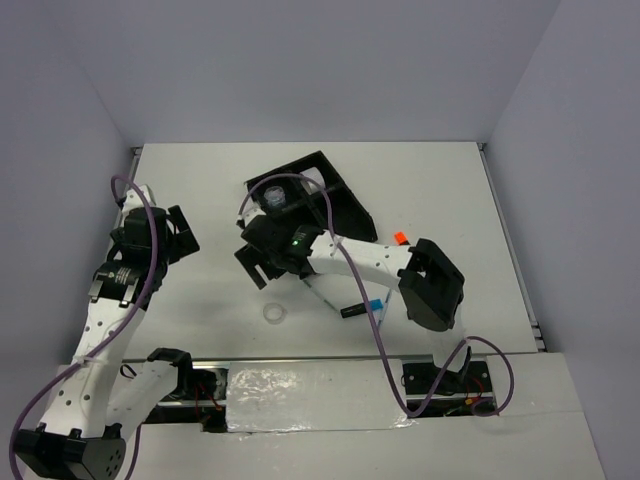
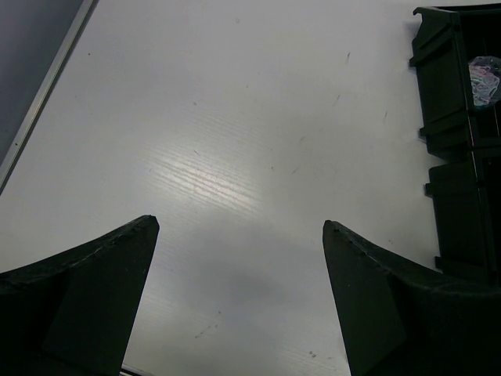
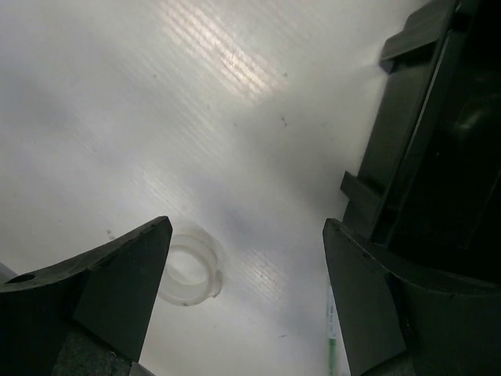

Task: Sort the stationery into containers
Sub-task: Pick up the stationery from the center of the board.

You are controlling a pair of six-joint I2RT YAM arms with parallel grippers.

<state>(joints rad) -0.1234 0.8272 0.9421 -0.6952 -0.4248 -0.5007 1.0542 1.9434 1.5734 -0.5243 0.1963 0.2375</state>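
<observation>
My right gripper moves back and then down over the clear tape roll [image 1: 274, 313] [image 3: 189, 269] next, since the roll lies off beside one fingertip rather than centered between both.
The black tray [image 1: 345, 212] lies tilted at the table's middle back, with a clear tub of paper clips [image 1: 277, 197] in its left compartment. My right gripper [image 1: 258, 265] hovers just off the tray's near left corner, open and empty. In the right wrist view the gripper [image 3: 246, 223] is open over bare table, a clear tape roll [image 3: 192, 274] lies partly behind its left finger, a thin green pen [image 3: 333, 341] lies by the right finger, and the tray [image 3: 438, 157] is to the right. The clear tape roll [image 1: 274, 313] sits nearer the front. My left gripper [image 1: 190, 232] is open at far left.
An orange-capped marker [image 1: 398, 238] lies right of the tray and a blue-capped marker [image 1: 365, 307] under the right forearm. The left wrist view has its open gripper [image 2: 239, 222] over white table, with the tray [image 2: 458, 141] and the clear tub of paper clips [image 2: 485, 78] at the right edge.
</observation>
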